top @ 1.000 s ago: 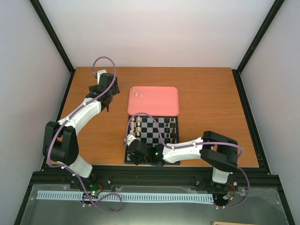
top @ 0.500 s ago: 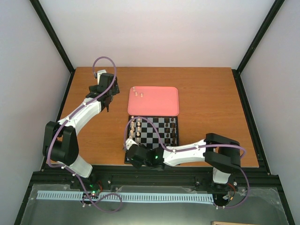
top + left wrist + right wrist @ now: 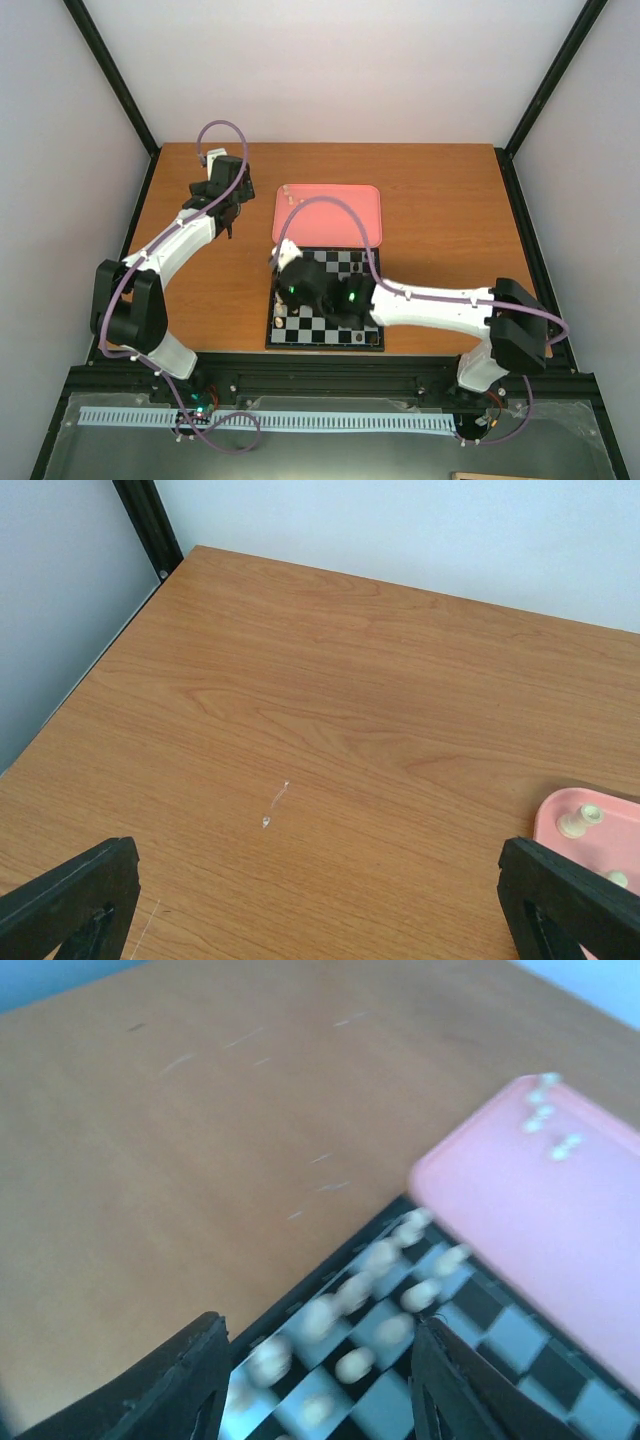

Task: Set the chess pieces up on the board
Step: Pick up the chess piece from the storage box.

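The innermost cream piece stands clear of the pieces nearer the corner, so my right gripper should next move outward over the pink tray and down onto that piece.
The black-and-white board [image 3: 330,332] lies at the table's near middle. My right gripper [image 3: 288,268] hovers over its far-left part, open and empty. In the blurred right wrist view, the gripper [image 3: 320,1385] frames two rows of cream chess pieces [image 3: 355,1365] standing along the board's [image 3: 515,1335] left side. More cream pieces lie in the far-left corner of the pink tray [image 3: 335,218], seen in the right wrist view [image 3: 545,1110] and left wrist view [image 3: 575,822]. My left gripper [image 3: 231,220] is open and empty over bare table left of the tray.
Dark brown pieces [image 3: 366,268] stand along the board's right side. The pink tray [image 3: 540,1220] touches the board's far edge. The right arm stretches across the board's middle. Black frame posts edge the table [image 3: 300,730] on both sides.
My right gripper has moved from the board's near-left corner toward the far-left squares by the tray, the arm stretching out. The left arm has not moved.
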